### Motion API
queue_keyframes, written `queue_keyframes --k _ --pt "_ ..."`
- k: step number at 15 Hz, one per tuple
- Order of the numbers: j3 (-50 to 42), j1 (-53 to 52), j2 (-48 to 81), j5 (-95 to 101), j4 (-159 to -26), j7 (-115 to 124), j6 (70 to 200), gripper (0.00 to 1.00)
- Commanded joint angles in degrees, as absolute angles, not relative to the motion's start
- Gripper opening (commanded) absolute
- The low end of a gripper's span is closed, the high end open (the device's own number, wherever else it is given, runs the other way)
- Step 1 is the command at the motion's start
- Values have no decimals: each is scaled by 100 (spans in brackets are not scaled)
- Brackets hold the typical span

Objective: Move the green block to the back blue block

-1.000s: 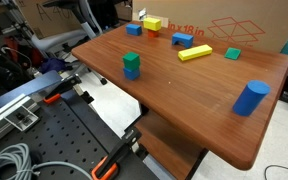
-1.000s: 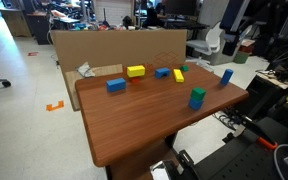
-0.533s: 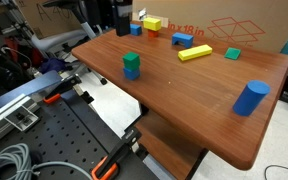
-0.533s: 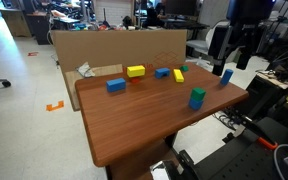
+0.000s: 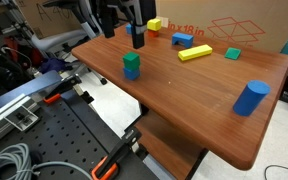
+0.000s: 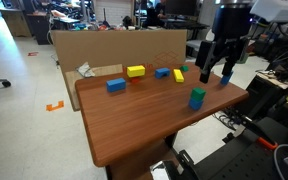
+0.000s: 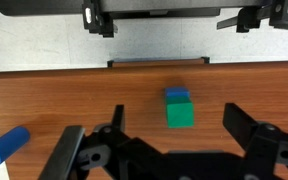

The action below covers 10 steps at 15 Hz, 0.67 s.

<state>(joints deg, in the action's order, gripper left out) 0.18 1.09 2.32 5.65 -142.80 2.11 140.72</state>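
The open fingers of the robot's gripper next need to go down on either side of the green block on the blue cube.
The green block [image 5: 131, 61] is a small dark-green cube stacked on a small blue cube [image 5: 131, 73] near the table's robot-side edge. It also shows in an exterior view [image 6: 197, 96] and in the wrist view [image 7: 180, 113], with the blue cube's edge [image 7: 177, 95] showing beside it. The back blue block [image 5: 182, 40] lies low and oblong beside the yellow bar [image 5: 195, 53]. My gripper [image 5: 137, 42] [image 6: 214, 78] hangs open and empty above the table, higher than the green block. In the wrist view the block sits between my open fingers [image 7: 176, 137].
A lighter flat green block [image 5: 232, 54], a yellow block [image 5: 152, 23] and a blue cylinder [image 5: 250, 98] stand on the wooden table [image 5: 184, 100]. A cardboard box [image 5: 244, 25] lines the far edge. Clamps and cables lie below the near edge.
My gripper has come into both exterior views from above and dropped toward the green block. The blocks have not moved.
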Motion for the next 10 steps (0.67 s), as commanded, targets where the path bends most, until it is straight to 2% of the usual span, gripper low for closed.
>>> queue_keyframes --k 1,10 --pt "8 60 511 571 -14179 65 14330 100" --pt "41 -61 993 749 -14015 -55 14374 100"
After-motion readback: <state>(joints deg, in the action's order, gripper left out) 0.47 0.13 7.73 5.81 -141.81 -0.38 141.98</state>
